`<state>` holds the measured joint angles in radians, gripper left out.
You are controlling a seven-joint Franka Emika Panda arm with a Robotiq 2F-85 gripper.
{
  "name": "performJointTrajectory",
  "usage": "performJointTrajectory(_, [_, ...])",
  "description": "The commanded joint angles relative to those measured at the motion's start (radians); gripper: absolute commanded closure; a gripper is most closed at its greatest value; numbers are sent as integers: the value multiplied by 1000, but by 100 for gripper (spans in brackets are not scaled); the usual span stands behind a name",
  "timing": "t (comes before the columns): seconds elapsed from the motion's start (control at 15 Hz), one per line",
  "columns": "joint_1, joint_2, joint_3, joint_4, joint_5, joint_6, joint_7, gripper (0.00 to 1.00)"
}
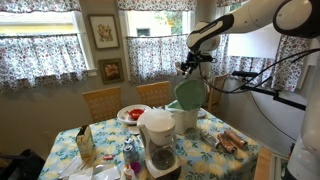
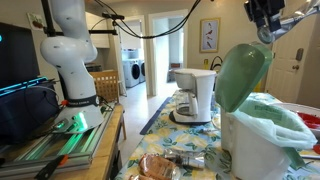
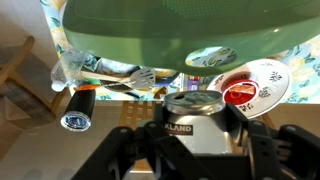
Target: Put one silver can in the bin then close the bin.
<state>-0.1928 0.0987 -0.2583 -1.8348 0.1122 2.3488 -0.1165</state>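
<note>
My gripper should next stay high above the bin's green-lined opening [image 2: 272, 121] and open its fingers to let go of the silver can there, because the pale green lid is open.
My gripper [image 3: 196, 138] is shut on the silver can [image 3: 195, 104], which stands upright between the fingers with its opened top showing. In both exterior views the gripper [image 1: 189, 66] [image 2: 266, 22] hangs above the bin [image 1: 186, 118] [image 2: 252, 150]. The bin is white with a green liner and stands on the table. Its pale green lid [image 1: 188, 93] [image 2: 243, 73] is hinged up and open. In the wrist view the lid [image 3: 190, 25] fills the top of the picture, just beyond the can.
A white coffee maker [image 1: 156, 140] [image 2: 195, 95] stands beside the bin. A plate with a red bowl [image 1: 133, 113] [image 3: 250, 85], cutlery [image 3: 125, 75] and a reddish-brown can [image 3: 77, 110] lie on the floral tablecloth. Wooden chairs [image 1: 102, 102] stand behind the table.
</note>
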Motion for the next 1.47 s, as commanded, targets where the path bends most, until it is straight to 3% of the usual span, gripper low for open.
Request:
performJointTrajectory(0.0, [-21,48,22,48,27,0,18,63])
performJointTrajectory(1.13, [-17,81,42,60,7,-9,61,63])
performJointTrajectory(1.2, [-16,81,41,60,5,-10,67,28])
performJointTrajectory(1.27, [-17,81,42,61,5,-12,64,11])
performJointTrajectory(1.4, [-15,74,43,57,0,-8,70,0])
